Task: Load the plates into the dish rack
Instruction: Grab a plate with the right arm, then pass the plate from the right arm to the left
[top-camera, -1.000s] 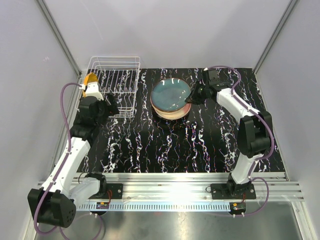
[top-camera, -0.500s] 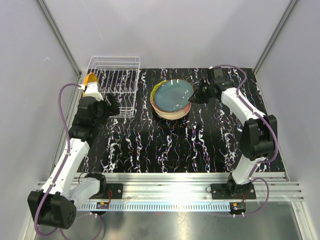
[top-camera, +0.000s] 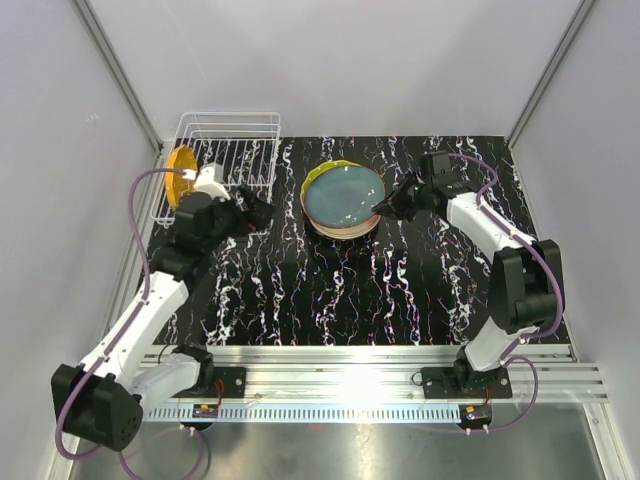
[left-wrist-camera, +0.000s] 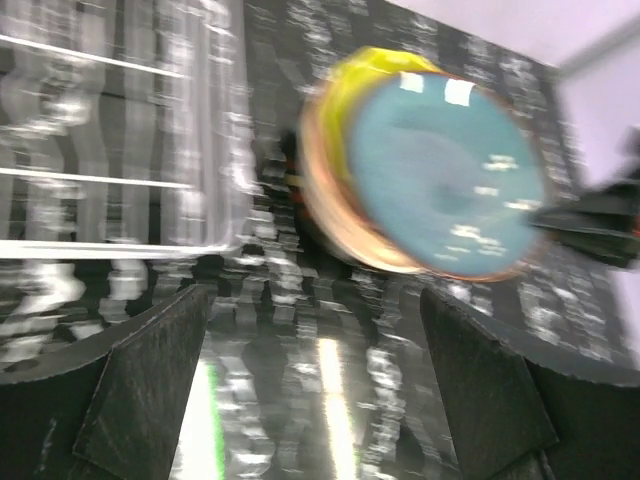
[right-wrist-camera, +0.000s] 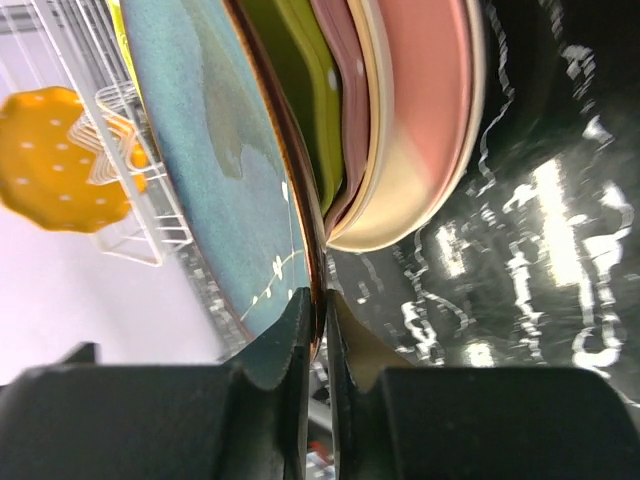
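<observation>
My left gripper lowers its open fingers across onto the blue plate's ungripped rim (top-camera: 310, 211) (left-wrist-camera: 362, 205) next, as that lies below, to its right in the top view.
A stack of plates (top-camera: 342, 200) sits mid-table: a blue plate (top-camera: 343, 192) on top, then green (right-wrist-camera: 290, 90), pink (right-wrist-camera: 425, 110) and cream ones. My right gripper (top-camera: 385, 208) is shut on the blue plate's right rim (right-wrist-camera: 319, 300) and tilts that edge up. The white wire dish rack (top-camera: 228, 160) stands at the back left, with an orange dotted plate (top-camera: 181, 168) upright at its left end. My left gripper (top-camera: 262, 214) is open and empty, right of the rack's front and left of the stack (left-wrist-camera: 440, 180).
The black marbled mat (top-camera: 340, 290) covers the table. Grey walls close in on the left, right and back. The metal rail (top-camera: 370, 360) with the arm bases runs along the front edge.
My left gripper has swung right from the rack's front towards the plate stack. My right gripper has barely moved, holding the blue plate's right edge.
</observation>
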